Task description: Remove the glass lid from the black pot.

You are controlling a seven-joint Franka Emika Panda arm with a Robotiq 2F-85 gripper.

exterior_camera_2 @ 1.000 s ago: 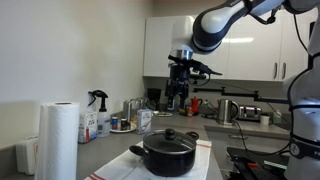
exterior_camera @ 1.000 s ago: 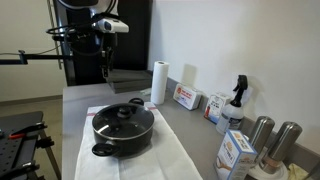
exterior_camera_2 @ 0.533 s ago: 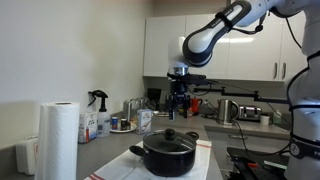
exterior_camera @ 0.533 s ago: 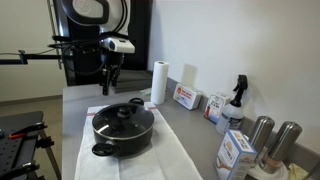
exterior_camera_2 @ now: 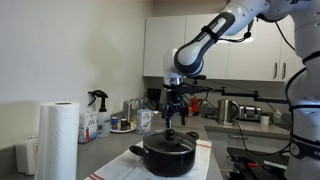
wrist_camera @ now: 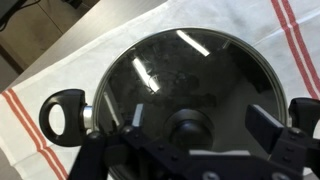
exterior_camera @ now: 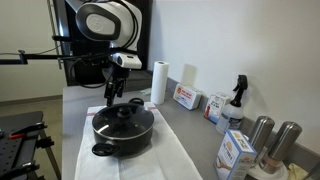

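The robot will lower its gripper and move it slightly outward next, until its open fingers are on both sides of the black knob (wrist_camera: 189, 128), which is still below and beyond them.
The black pot (exterior_camera: 122, 131) stands on a white cloth in both exterior views (exterior_camera_2: 167, 155). The glass lid (wrist_camera: 185, 75) lies on it, its black knob (wrist_camera: 189, 128) in the centre. My gripper (exterior_camera: 111, 93) hangs open just above the lid, also seen in an exterior view (exterior_camera_2: 170, 117). In the wrist view the gripper (wrist_camera: 200, 122) has one finger on each side of the knob, apart from it and not touching. One side handle (wrist_camera: 63, 113) of the pot shows at the left.
A paper towel roll (exterior_camera: 158, 83) and boxes (exterior_camera: 186, 97) stand behind the pot. A spray bottle (exterior_camera: 236, 100), a carton (exterior_camera: 236, 152) and metal shakers (exterior_camera: 272, 140) stand along the counter. The cloth (wrist_camera: 40, 90) has red stripes.
My gripper has come down and toward the pot, from well above and behind it to just over the lid's knob. The pot and lid have not moved.
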